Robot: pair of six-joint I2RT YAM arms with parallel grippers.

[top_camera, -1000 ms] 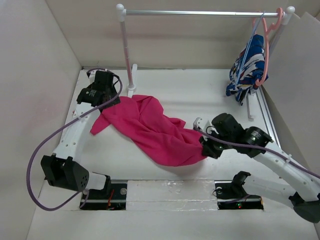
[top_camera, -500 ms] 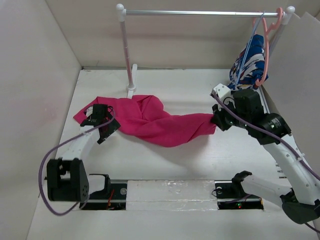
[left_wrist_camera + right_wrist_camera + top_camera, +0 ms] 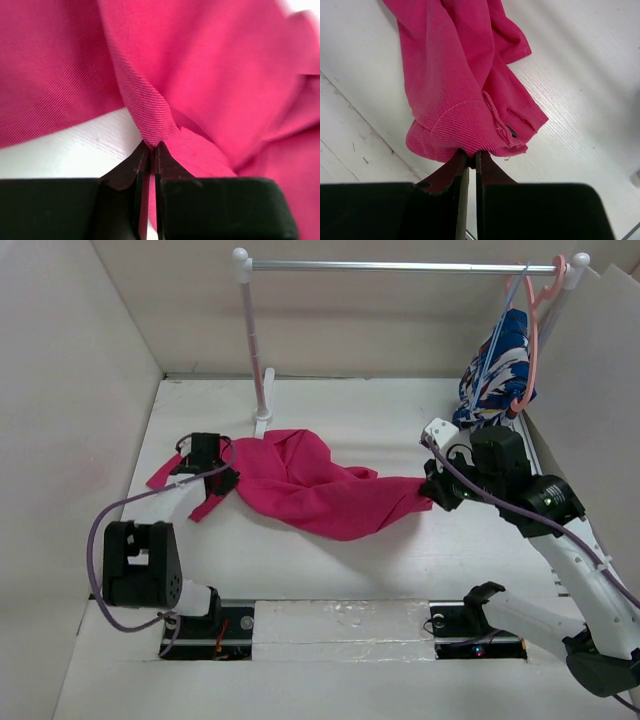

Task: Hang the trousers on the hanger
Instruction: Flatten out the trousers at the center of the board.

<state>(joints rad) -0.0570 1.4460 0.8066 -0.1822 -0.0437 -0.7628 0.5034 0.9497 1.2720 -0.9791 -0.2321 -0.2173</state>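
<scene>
I need to lift my right gripper toward the patterned garment, then bring the buttoned end back and down onto the table, because the trousers lie rumpled.
The magenta-pink trousers (image 3: 305,485) lie spread across the middle of the white table. My left gripper (image 3: 215,480) is at their left end, shut on a fold of the pink cloth (image 3: 150,120). My right gripper (image 3: 432,495) is shut on the trousers' right end, a bunched edge with a dark button (image 3: 512,131), lifted well above the table. The thin light-blue hanger (image 3: 497,335) hangs from the right end of the rail (image 3: 400,266), partly hidden by a patterned garment.
A blue-and-white patterned garment (image 3: 495,375) and a salmon-pink hanger (image 3: 531,335) hang at the rail's right end. The rail's left post (image 3: 253,340) stands just behind the trousers. Walls close in on the left, back and right.
The left gripper has moved onto the trousers' left end and closed on the cloth. The right gripper has carried its end rightward and back, stretching the trousers out.
</scene>
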